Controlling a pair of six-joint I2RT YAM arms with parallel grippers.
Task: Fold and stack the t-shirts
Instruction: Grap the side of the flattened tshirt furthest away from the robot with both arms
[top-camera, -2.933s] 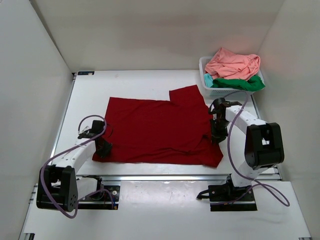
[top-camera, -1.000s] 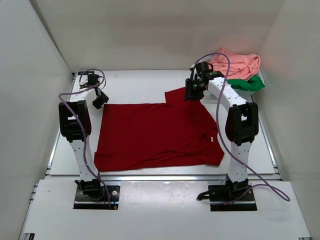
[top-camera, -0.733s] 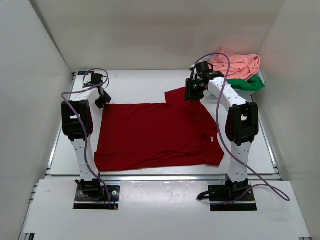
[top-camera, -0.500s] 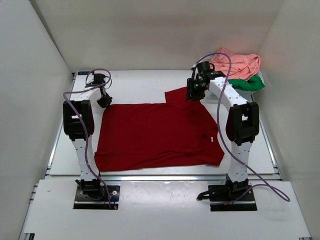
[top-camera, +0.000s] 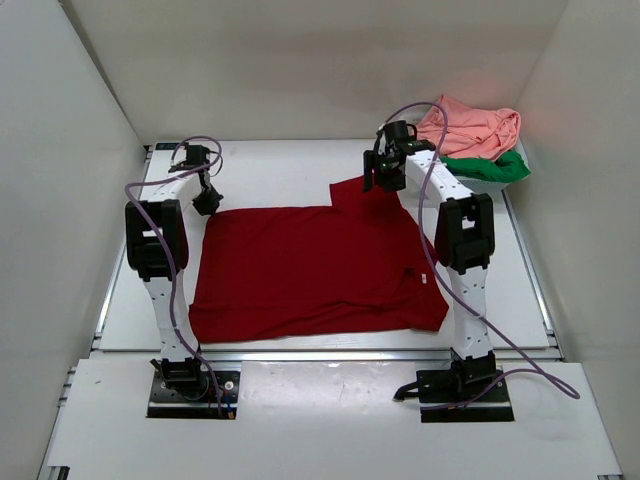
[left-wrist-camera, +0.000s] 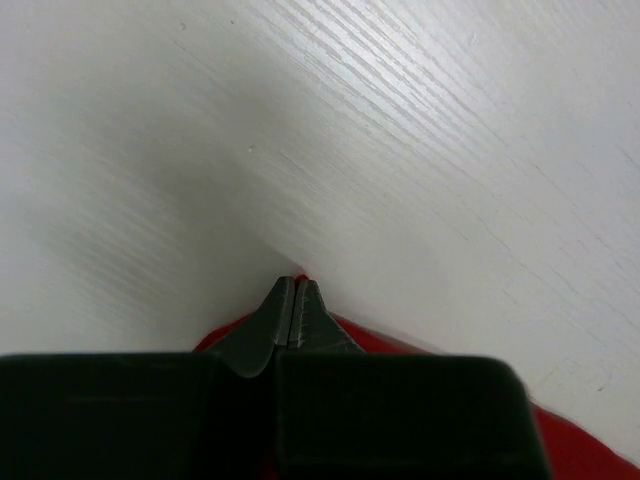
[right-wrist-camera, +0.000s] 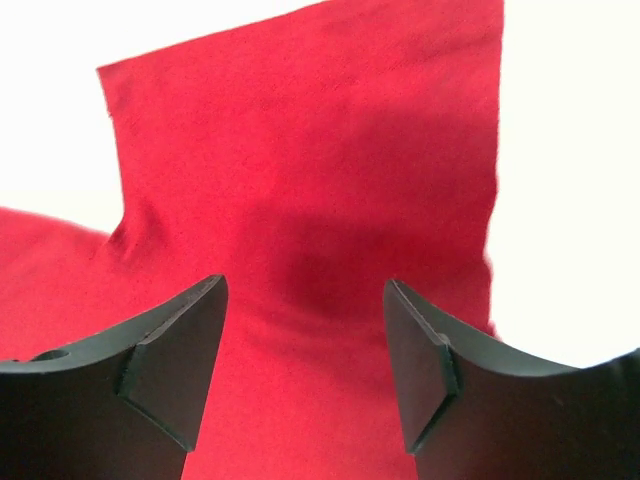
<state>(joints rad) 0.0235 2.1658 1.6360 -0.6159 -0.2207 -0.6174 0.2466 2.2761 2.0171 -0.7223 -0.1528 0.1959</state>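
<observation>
I should next lower my right gripper toward the right in the wrist view, onto the sleeve's edge by the green t-shirt (right-wrist-camera: 490, 235), because its open fingers are still short of it.
A dark red t-shirt (top-camera: 310, 270) lies spread flat on the white table. My left gripper (top-camera: 207, 203) sits at its far left corner. In the left wrist view the gripper (left-wrist-camera: 297, 285) is shut, with a sliver of the red cloth (left-wrist-camera: 301, 277) at its tips. My right gripper (top-camera: 378, 180) hovers over the far right sleeve (top-camera: 362, 192). In the right wrist view that gripper (right-wrist-camera: 305, 290) is open, and the sleeve (right-wrist-camera: 320, 180) lies flat below it. A salmon pink t-shirt (top-camera: 475, 128) and a green t-shirt (top-camera: 490, 168) are piled at the far right corner.
White walls (top-camera: 60, 150) close in the table on the left, back and right. A metal rail (top-camera: 330, 355) runs along the near edge. Both arms reach far out, with purple cables (top-camera: 165, 300) hanging off them.
My left gripper moved a long way to the shirt's far left corner and shut there. My right gripper opened wider and moved far forward over the sleeve.
</observation>
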